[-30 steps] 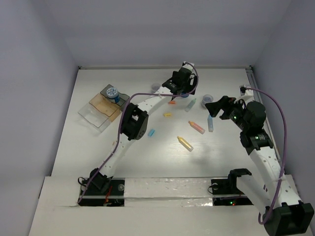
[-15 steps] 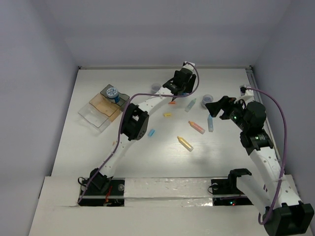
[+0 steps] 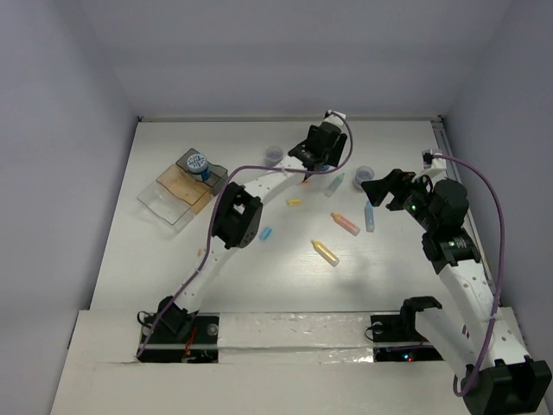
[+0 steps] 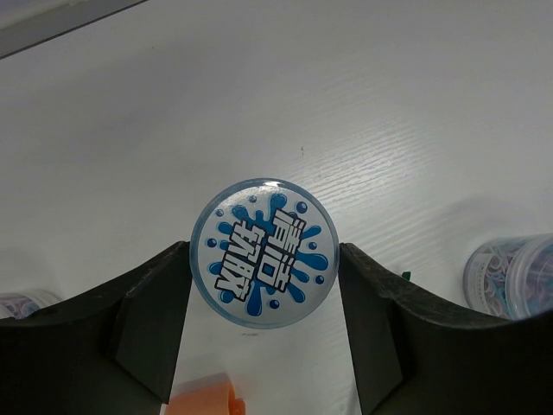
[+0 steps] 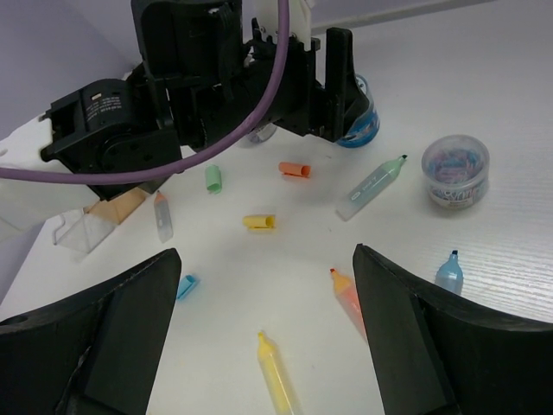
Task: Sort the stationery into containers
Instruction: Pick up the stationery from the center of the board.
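A matching tub stands inside. My left gripper next moves its tub left in the top view over the dark grey box's empty end [image 3: 217, 177], then releases it.
My left gripper [image 3: 323, 152] is at the far middle of the table, shut on a round blue-patterned tub [image 4: 265, 253], one finger against each side. That tub also shows in the right wrist view [image 5: 359, 121]. My right gripper [image 3: 373, 192] is open and empty, held above the table at the right. Below it lie a yellow pen [image 5: 276, 367], an orange pen [image 5: 347, 298], a green pen [image 5: 371, 187] and a blue pen [image 5: 449, 275]. The containers stand far left: a dark grey box [image 3: 184, 159] holding another blue tub [image 3: 198, 162], a tan tray [image 3: 183, 186] and a clear tray [image 3: 168, 207].
Pen caps lie near the left arm: orange [image 5: 295, 169], yellow [image 5: 259, 222], green [image 5: 213, 179], blue [image 5: 186, 286]. A translucent cup of clips [image 5: 455, 170] stands right of the held tub, another cup [image 3: 274, 154] to its left. A grey pen [image 5: 162, 216] lies by the arm.
My left gripper has shifted slightly to the right around the tub, uncovering the cup on its left. The right arm has not moved.
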Tool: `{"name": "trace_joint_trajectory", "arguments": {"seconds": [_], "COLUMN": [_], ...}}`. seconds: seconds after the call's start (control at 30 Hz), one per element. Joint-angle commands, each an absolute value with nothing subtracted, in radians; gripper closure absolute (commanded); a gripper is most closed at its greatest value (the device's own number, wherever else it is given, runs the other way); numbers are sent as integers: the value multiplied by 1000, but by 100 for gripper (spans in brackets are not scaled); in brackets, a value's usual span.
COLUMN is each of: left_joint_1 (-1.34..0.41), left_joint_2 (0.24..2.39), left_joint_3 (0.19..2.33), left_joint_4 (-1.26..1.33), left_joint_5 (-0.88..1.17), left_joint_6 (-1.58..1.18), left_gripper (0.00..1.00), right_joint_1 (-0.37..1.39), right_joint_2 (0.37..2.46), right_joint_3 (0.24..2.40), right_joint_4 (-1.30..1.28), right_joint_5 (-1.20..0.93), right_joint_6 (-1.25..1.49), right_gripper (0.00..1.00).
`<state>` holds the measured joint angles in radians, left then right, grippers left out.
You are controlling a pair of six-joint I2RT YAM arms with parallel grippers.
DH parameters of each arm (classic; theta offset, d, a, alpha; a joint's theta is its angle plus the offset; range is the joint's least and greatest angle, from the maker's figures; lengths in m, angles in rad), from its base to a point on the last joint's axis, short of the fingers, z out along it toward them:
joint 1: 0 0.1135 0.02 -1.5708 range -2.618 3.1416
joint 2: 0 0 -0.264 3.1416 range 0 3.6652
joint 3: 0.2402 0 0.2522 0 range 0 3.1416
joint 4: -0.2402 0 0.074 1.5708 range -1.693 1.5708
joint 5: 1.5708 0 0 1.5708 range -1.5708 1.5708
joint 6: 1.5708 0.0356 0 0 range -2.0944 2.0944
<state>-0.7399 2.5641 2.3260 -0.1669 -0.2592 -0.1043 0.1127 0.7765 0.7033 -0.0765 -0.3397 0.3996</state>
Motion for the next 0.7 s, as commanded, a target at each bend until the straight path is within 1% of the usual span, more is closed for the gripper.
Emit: {"name": "trace_joint_trajectory", "arguments": {"seconds": [0.0,0.1,0.3,0.5,0.53,0.67], "left_joint_1": [-742,-742,-742,-700,-689,-597], "left_joint_2": [2395,2332,2205,1979,1900,1695], "left_joint_3": [2322,2300,2171,1910,1816,1579], "left_joint_4": [-124,-110,-94,-63,-48,-29], "left_joint_5": [-282,-282,-317,-377,-390,-414], "left_joint_6": [-97,-97,-123,-163,-182,-260], "left_gripper": [59,60,62,63,63,63], "right_joint_1": [120,120,120,120,120,120], "right_joint_2": [770,769,770,772,772,770], "right_joint_3": [704,706,703,706,706,706], "right_joint_4": [-55,-55,-55,-58,-60,-58], "right_joint_5": [-331,-328,-330,-336,-337,-341], "right_joint_6": [391,391,390,390,388,390], "right_gripper": [13,13,13,13,13,13]}}
